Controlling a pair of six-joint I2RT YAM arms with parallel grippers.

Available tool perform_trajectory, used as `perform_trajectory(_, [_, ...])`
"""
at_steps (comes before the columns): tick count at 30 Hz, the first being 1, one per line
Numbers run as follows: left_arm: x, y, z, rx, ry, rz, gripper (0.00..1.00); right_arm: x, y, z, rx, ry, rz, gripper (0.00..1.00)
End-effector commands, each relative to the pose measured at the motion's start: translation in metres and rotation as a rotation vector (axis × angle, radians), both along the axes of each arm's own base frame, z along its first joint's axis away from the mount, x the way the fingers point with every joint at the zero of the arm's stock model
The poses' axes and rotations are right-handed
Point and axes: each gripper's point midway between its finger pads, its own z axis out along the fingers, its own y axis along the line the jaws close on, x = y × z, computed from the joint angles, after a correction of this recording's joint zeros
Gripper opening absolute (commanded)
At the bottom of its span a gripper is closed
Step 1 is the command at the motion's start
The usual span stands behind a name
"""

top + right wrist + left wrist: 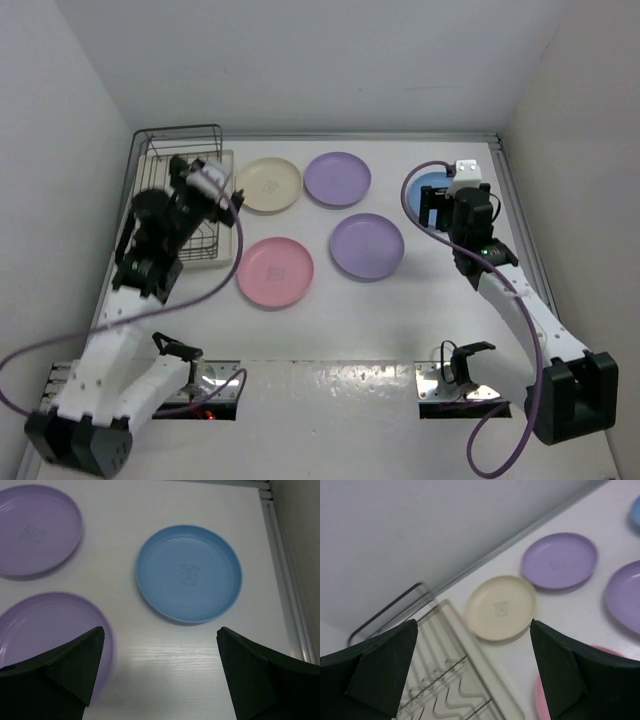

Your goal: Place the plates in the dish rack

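The left gripper swings right in the top view and down onto the pink plate's uncovered far rim next.
Five plates lie flat on the white table: cream (267, 185), far lilac (337, 178), near lilac (366, 245), pink (275, 272) and blue (424, 190), the last partly hidden by my right arm. The dark wire dish rack (178, 150) on its pale tray stands at the far left. My left gripper (205, 185) hangs open and empty over the rack's right side, with the cream plate (501, 607) ahead of it. My right gripper (440, 205) is open and empty, above the table just short of the blue plate (189, 573).
Side walls close in the table left and right, with a back wall behind the rack. A raised rail (282, 570) runs along the table's right edge beside the blue plate. Purple cables trail from both arms.
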Motion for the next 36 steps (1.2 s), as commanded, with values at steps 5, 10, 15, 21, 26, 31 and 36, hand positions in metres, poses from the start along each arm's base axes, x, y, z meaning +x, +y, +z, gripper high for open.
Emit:
perform_trajectory(5, [0.003,-0.099,-0.149,0.191,1.002,-0.365,0.80,-0.019,0.033,-0.037,0.098,0.211,0.107,0.94])
perform_trajectory(10, [0.033,-0.100,-0.209,0.282,1.241,-0.326,0.70,-0.035,0.050,-0.048,0.113,0.217,0.172,0.95])
perform_trajectory(15, [0.068,-0.079,-0.241,0.242,1.224,-0.189,0.67,-0.051,0.059,-0.048,0.117,0.199,0.219,0.95])
perform_trajectory(21, [0.048,-0.055,-0.278,0.300,1.242,-0.132,0.69,-0.065,0.065,-0.056,0.129,0.199,0.246,0.95])
perform_trajectory(26, [0.026,-0.037,-0.315,0.273,1.327,-0.136,0.62,-0.065,0.068,-0.050,0.123,0.192,0.253,0.95])
perform_trajectory(31, [0.028,-0.037,-0.315,0.277,1.294,-0.145,0.21,-0.061,0.070,-0.044,0.103,0.190,0.263,0.95])
perform_trajectory(36, [0.064,-0.063,-0.247,0.205,1.148,-0.143,0.00,-0.057,0.077,-0.033,0.079,0.173,0.276,0.94])
